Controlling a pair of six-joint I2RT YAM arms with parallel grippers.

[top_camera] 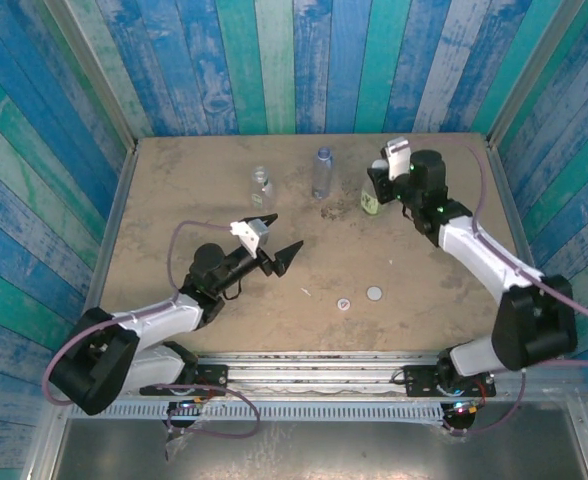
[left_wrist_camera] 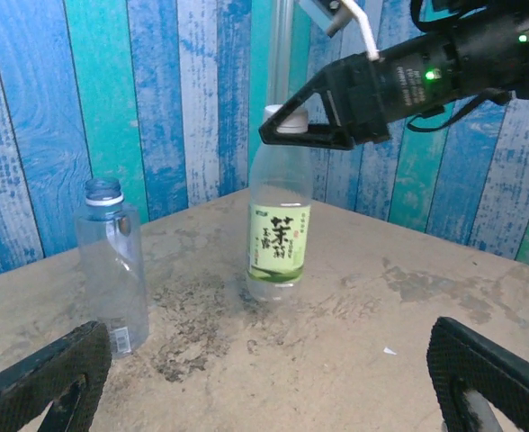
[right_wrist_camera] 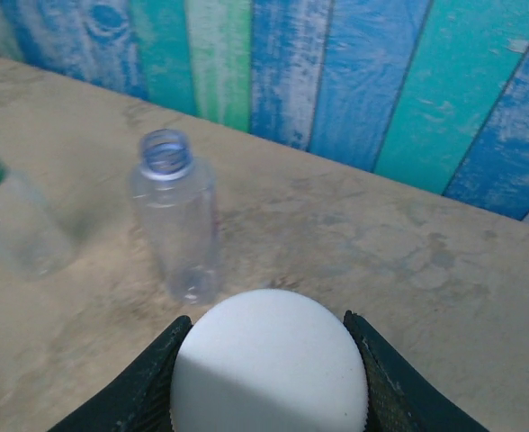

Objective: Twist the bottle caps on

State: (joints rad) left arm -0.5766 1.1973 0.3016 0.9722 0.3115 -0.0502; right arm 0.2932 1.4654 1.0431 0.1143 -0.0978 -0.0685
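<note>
The white cap [top_camera: 379,164] [right_wrist_camera: 270,369] shifts outward toward the back wall next, then leaves my right gripper as it opens. The green-label bottle's neck is directly beneath the fingers.
The green-label bottle [left_wrist_camera: 280,229] stands upright at the back right of the table [top_camera: 174,200], and a plain white cap [right_wrist_camera: 269,364] sits on its neck. My right gripper [top_camera: 373,188] is shut on that cap from the right; its fingers [left_wrist_camera: 323,135] clamp the cap's sides. The blue-tinted bottle [top_camera: 322,172] and the plain clear bottle [top_camera: 262,185] stand uncapped to the left. A white cap with a red-blue mark [top_camera: 344,303] and a pale grey cap [top_camera: 375,293] lie flat near the front. My left gripper [top_camera: 276,242] hangs open and holds nothing, left of centre.
Blue and green plank walls [top_camera: 274,60] close the table on three sides. A small white scrap [top_camera: 305,292] lies near the loose caps. Dark stains [top_camera: 329,212] mark the surface in front of the bottles.
</note>
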